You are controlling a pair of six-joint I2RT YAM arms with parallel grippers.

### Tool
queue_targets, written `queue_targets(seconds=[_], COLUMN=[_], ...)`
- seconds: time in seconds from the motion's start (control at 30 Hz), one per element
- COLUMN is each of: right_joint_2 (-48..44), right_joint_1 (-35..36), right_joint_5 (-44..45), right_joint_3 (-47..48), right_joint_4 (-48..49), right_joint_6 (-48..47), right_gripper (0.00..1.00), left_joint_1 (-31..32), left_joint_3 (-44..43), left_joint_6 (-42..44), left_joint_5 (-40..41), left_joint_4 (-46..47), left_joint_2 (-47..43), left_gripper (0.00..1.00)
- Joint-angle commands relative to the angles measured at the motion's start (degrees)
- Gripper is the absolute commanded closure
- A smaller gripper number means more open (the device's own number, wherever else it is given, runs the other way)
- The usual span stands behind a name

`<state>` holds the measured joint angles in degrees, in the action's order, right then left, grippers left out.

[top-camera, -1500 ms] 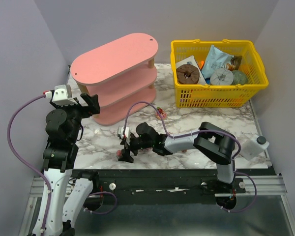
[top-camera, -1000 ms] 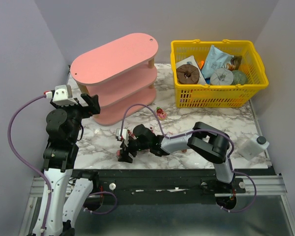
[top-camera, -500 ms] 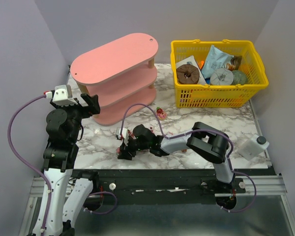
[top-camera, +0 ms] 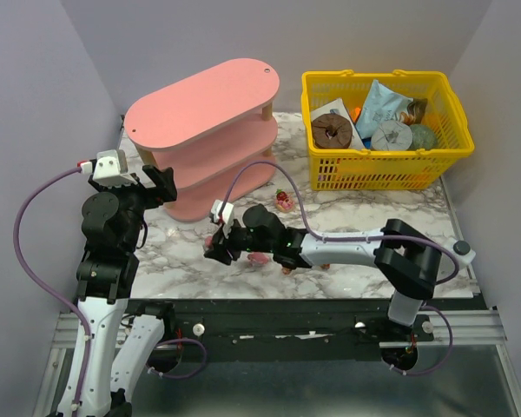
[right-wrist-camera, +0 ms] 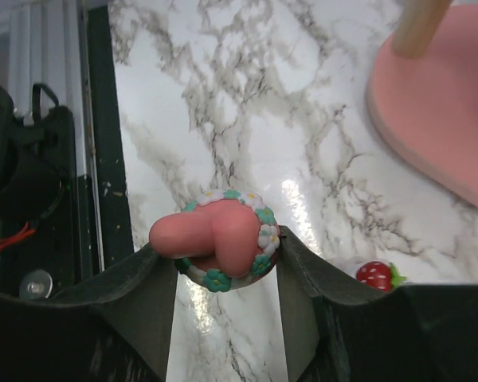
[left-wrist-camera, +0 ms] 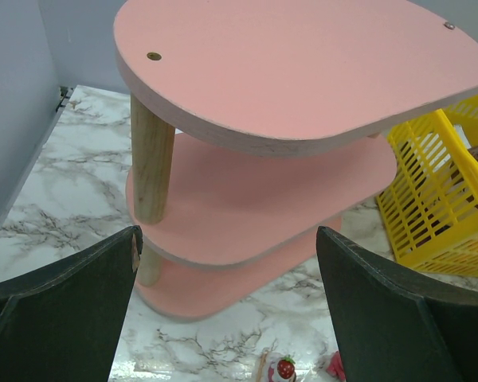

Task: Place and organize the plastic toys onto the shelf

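My right gripper holds the flowered pink toy and will next lift it up and outward onto the end of the shelf's top level by the basket to release it, since that level is bare.
My right gripper [right-wrist-camera: 223, 256] is shut on a pink toy [right-wrist-camera: 221, 231] ringed with small white and green flowers, held just above the marble. From above, that gripper [top-camera: 215, 247] hovers a little in front of the pink three-tier shelf [top-camera: 204, 113]. A strawberry-topped toy [top-camera: 284, 201] lies near the shelf's right end, and a pink toy [top-camera: 259, 258] and an orange-brown one [top-camera: 286, 268] lie beside the right arm. My left gripper [top-camera: 156, 184] is open, raised, and faces the shelf [left-wrist-camera: 303, 72] with nothing between its fingers [left-wrist-camera: 64, 310].
A yellow mesh basket [top-camera: 382, 169] with packets and a brown ring stands at the back right, close to the shelf. The shelf's edge [right-wrist-camera: 438, 119] and the strawberry toy [right-wrist-camera: 376, 274] show past the right fingers. The table's black front edge [right-wrist-camera: 95, 159] lies to the left of the held toy in the right wrist view.
The right gripper closed on the pink flowered toy near the front edge and carried it up and back toward the shelf, its arm stretching out. The left arm has not moved.
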<state>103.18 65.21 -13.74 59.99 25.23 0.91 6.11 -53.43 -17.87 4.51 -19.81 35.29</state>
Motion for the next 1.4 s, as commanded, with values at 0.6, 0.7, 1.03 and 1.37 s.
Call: queue_targets(seconds=[0.6, 0.7, 1.03, 1.37], right_joint_2=[-11.6, -10.63, -4.3, 4.49], right_joint_1=[-12.91, -14.76, -18.27, -21.35], right_joint_5=[23.31, 25.07, 28.85, 29.29], right_joint_3=[30.96, 36.59, 51.62, 63.84], right_joint_4=[-43.41, -44.57, -44.92, -46.5], right_joint_6=[13.68, 11.58, 7.62, 6.65], right_gripper=[0.78, 0.76, 0.73, 0.7], left_joint_1=[-0.22, -0.22, -0.22, -0.22], left_joint_3=[0.7, 0.78, 1.05, 1.22], left_joint_6=[-0.59, -0.5, -0.59, -0.94], left_joint_5=[1.64, 1.29, -0.03, -0.03], left_joint_4=[0.12, 0.13, 0.39, 0.21], left_joint_2=[-0.13, 0.13, 0.4, 0.66], left_gripper=[0.01, 0.01, 0.01, 0.01])
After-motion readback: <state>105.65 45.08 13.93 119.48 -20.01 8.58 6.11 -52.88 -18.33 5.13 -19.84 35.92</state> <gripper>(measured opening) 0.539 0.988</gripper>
